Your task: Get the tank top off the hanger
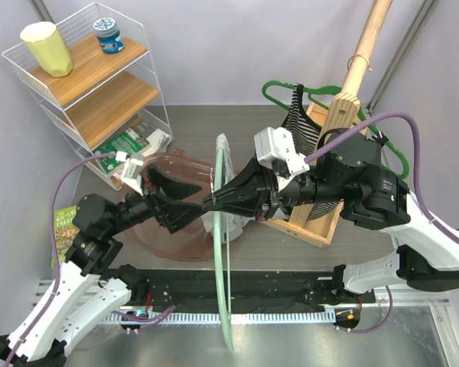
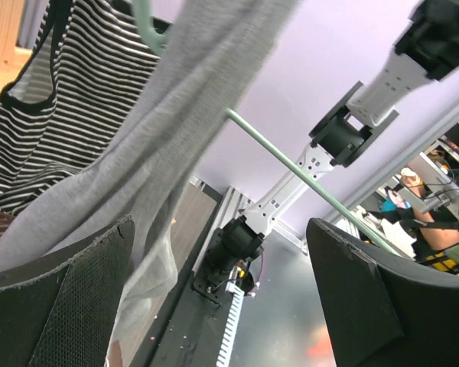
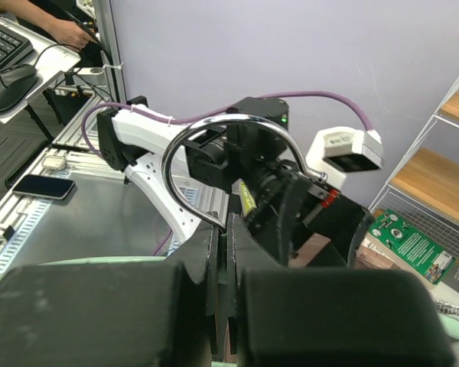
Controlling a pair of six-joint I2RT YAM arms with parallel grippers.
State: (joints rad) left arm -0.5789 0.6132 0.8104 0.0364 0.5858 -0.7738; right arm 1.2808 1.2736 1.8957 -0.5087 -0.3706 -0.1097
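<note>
The grey tank top touches neither finger yet, so I should next swing my left gripper outward and turn its open fingers onto the tank top's cloth under the hanger's far arm (image 1: 228, 164) (image 2: 149, 172).
A pale green hanger (image 1: 220, 260) with a chrome hook (image 3: 214, 134) stands edge-on in mid-table. A grey tank top (image 1: 225, 153) hangs on it. My right gripper (image 1: 209, 202) is shut on the hanger's neck, just under the hook (image 3: 228, 222). My left gripper (image 1: 193, 197) is open and faces the right one from the left. In the left wrist view the grey tank top (image 2: 176, 122) drapes across beyond my left gripper's fingers and touches neither. The hanger's bar (image 2: 306, 177) crosses beyond the open jaws (image 2: 218, 229).
A striped tank top (image 1: 298, 115) hangs on a dark green hanger (image 1: 279, 90) on a wooden rack (image 1: 321, 222) at right. A brown plastic basin (image 1: 172, 237) lies on the table. A wire shelf (image 1: 92, 84) with a yellow cup (image 1: 47, 47) and a jar (image 1: 108, 35) stands back left.
</note>
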